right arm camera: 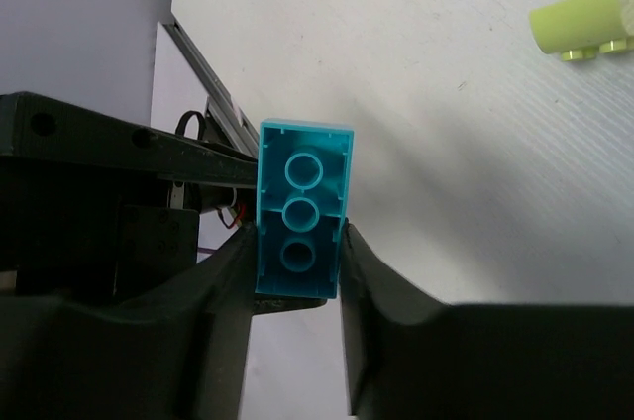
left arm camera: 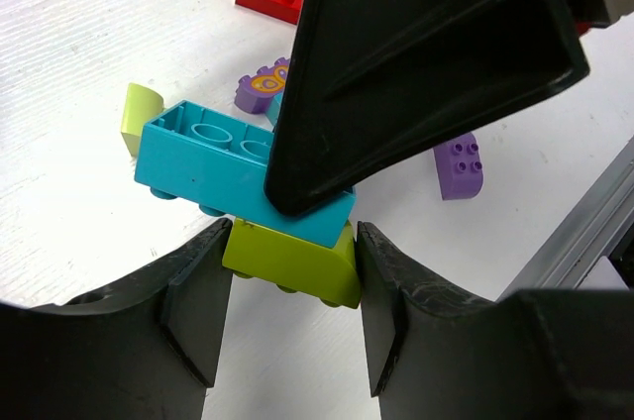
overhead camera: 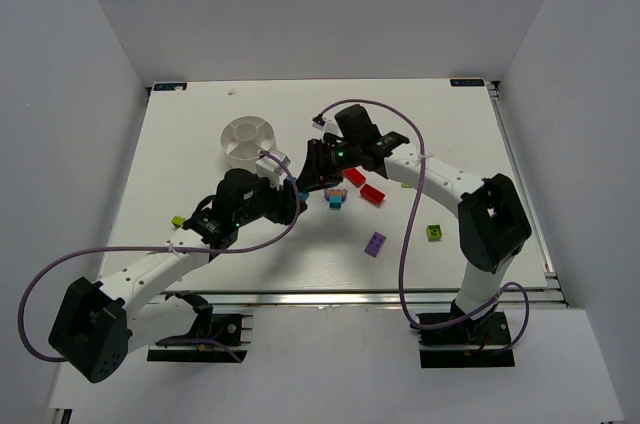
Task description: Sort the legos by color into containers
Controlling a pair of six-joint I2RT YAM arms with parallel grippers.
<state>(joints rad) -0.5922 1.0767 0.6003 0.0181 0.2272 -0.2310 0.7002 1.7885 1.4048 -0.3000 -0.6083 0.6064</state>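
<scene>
The dish's nearest wedge (overhead camera: 265, 135) is open, so my right gripper will move outward and to the left in the top view and release the cyan brick into it.
Two joined legos hang between both grippers near the table's middle. My left gripper (left arm camera: 292, 239) is shut on the lower lime-green brick (left arm camera: 297, 266), both pads against its sides. A cyan brick (left arm camera: 193, 155) is stuck on top of it. My right gripper (right arm camera: 297, 237) is shut on that cyan brick (right arm camera: 302, 192), whose hollow underside faces its camera. In the top view the left gripper (overhead camera: 297, 203) and right gripper (overhead camera: 306, 180) meet just below and to the right of the white round dish (overhead camera: 232, 134) with its wedge containers.
On the table lie two red bricks (overhead camera: 354, 177) (overhead camera: 372, 193), a cyan-and-pink piece (overhead camera: 336, 200), a purple brick (overhead camera: 375, 244), and lime bricks (overhead camera: 435, 232) (overhead camera: 178, 221). A curved lime piece (left arm camera: 137, 115) and a printed purple piece (left arm camera: 260, 89) lie under the grippers.
</scene>
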